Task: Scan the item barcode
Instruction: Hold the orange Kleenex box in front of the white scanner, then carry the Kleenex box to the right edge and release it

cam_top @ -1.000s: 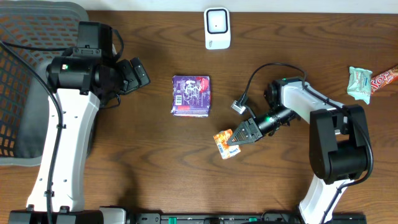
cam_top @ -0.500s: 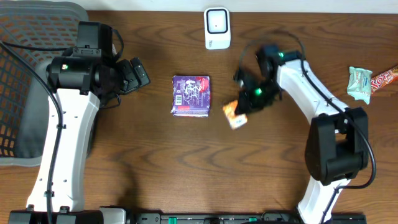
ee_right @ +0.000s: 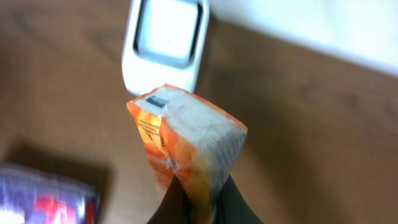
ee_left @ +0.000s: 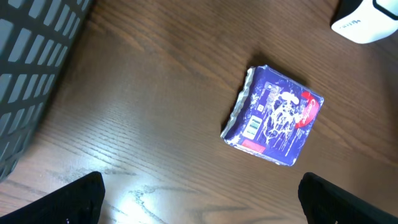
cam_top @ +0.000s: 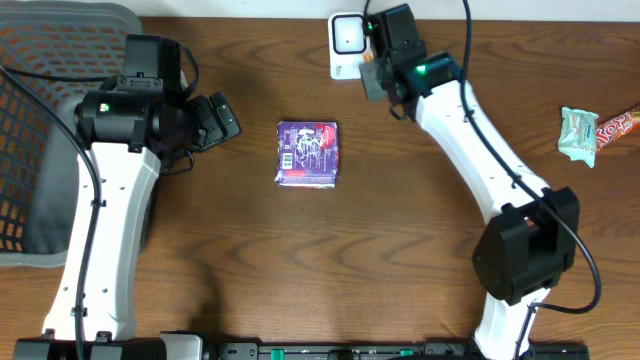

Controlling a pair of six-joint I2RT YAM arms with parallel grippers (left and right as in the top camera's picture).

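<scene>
My right gripper needs to bring the packet over the scanner's screen point(cam_top: 348, 44) next, before it swings to the right in the overhead view and releases the packet beside the red wrapper, since the packet is still short of the screen.
The item is a small orange and silver snack packet point(ee_right: 186, 137), pinched at its lower end by my right gripper point(ee_right: 199, 202), which is shut on it. It is held up just in front of the white barcode scanner point(ee_right: 165, 46), its printed end toward the scanner's window. From overhead, the right gripper point(cam_top: 385, 75) is at the table's far edge, right beside the scanner point(cam_top: 348, 44), and the packet point(cam_top: 372, 78) is mostly hidden under it. My left gripper point(ee_left: 199, 205) stands wide open with nothing between its fingers, at the left of the table point(cam_top: 225, 118).
A purple packet point(cam_top: 308, 153) lies flat mid-table, also seen in the left wrist view point(ee_left: 273, 115). A green packet point(cam_top: 578, 133) and a red wrapper point(cam_top: 618, 125) lie at the far right. A grey plastic basket point(cam_top: 50, 150) stands at the left edge.
My right arm has lifted the orange packet from the table's middle and swung it up and back to the scanner. The left arm has not moved.
</scene>
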